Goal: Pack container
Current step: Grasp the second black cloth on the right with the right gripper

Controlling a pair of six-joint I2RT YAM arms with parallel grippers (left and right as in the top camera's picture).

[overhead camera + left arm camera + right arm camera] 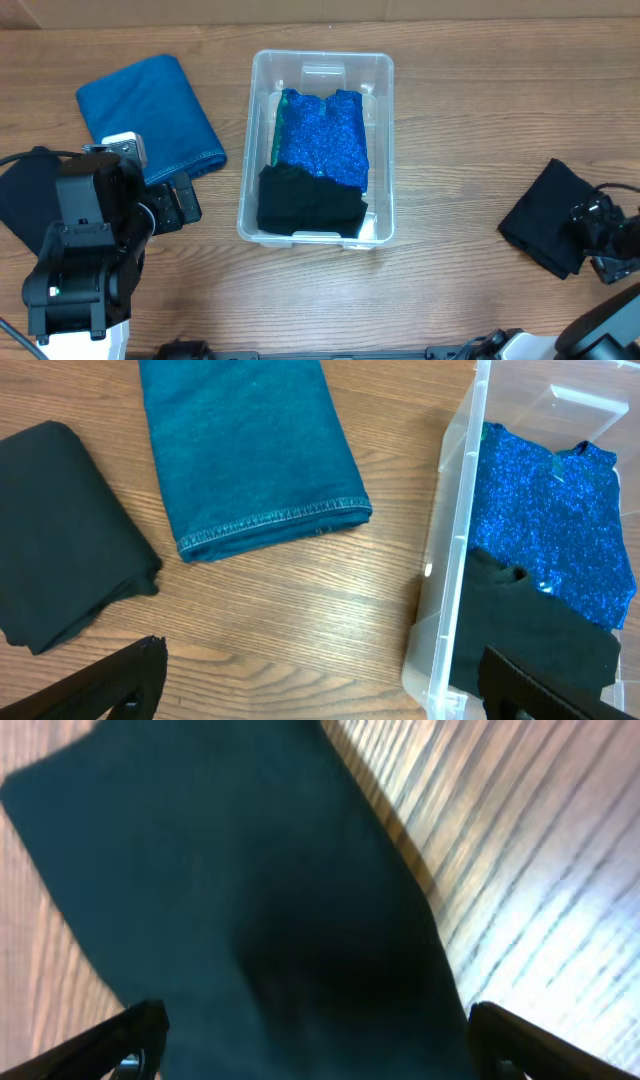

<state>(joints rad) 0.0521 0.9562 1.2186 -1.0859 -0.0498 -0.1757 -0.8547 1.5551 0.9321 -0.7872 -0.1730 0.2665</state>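
I will move my right gripper down and slightly to the left in the overhead view, onto the dark cloth's closest part (573, 236) (320, 1050), because it lies between my fingers.
The clear plastic container (318, 70) sits at the table's middle and holds a sparkly blue garment (322, 135) and a folded black cloth (308, 203). It also shows in the left wrist view (450, 570). My left gripper (180, 203) is open and empty, just left of the container, over bare wood (320, 685). A folded teal cloth (150, 115) and a folded black cloth (60, 550) lie to its left. My right gripper (318, 1045) is open, its fingers straddling a folded dark cloth (548, 215) at the far right; I see no grip on it.
The table is bare wood. The left arm's body (80, 260) covers the near left corner and part of the left black cloth. The right arm (610, 240) sits at the right edge.
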